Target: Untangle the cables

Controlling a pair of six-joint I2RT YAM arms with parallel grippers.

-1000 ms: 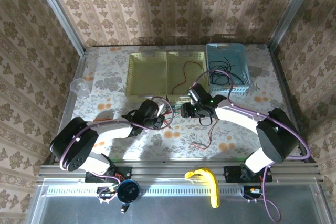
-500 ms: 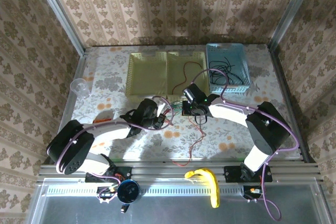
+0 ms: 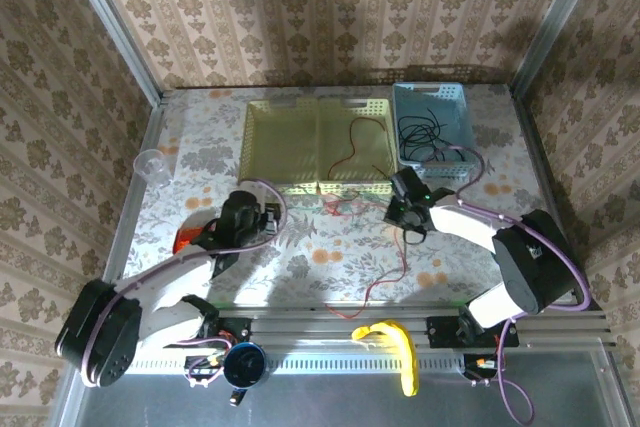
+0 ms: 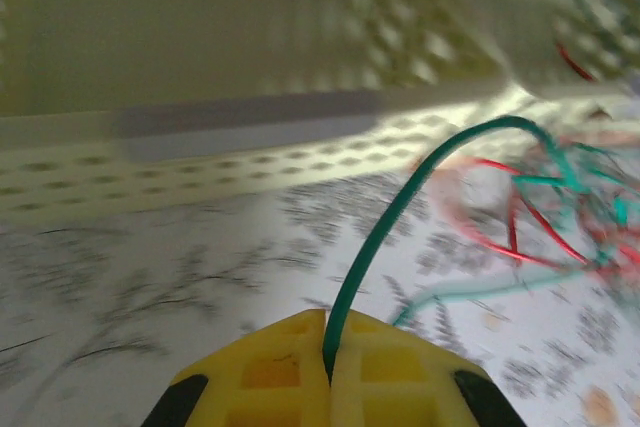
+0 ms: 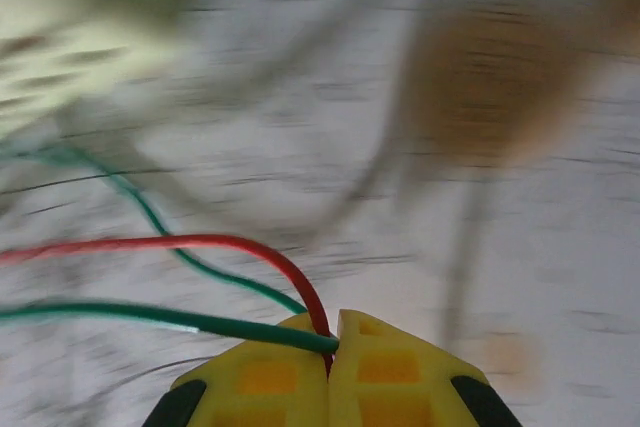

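My right gripper holds the red cable and should next move away from the bunched tangle to spread it, then let go of the cable over the bare tabletop on the gripper's tangle-free side.
A small tangle of red and green cables [image 3: 340,206] lies on the table just in front of the yellow basket [image 3: 262,147]. My left gripper [image 3: 264,219] is to its left and shut on a green cable [image 4: 400,207], which arcs away toward the tangle [image 4: 560,197]. On the tangle's right, my right gripper [image 3: 401,210] is shut on a red cable [image 5: 220,243] together with a green cable [image 5: 150,317]. A red cable [image 3: 399,267] trails down toward the table's front edge. Another red cable [image 3: 356,139] lies in the yellow basket. Black cables [image 3: 425,132] sit in the blue basket [image 3: 455,169].
A clear plastic cup [image 3: 152,165] stands at the left of the table. An orange object [image 3: 187,240] lies beside the left arm. A yellow object [image 3: 397,348] and a dark round one [image 3: 243,365] rest on the rail in front.
The two grippers have drawn apart, the left going left and the right going right. The tangle between them is stretched out thinner.
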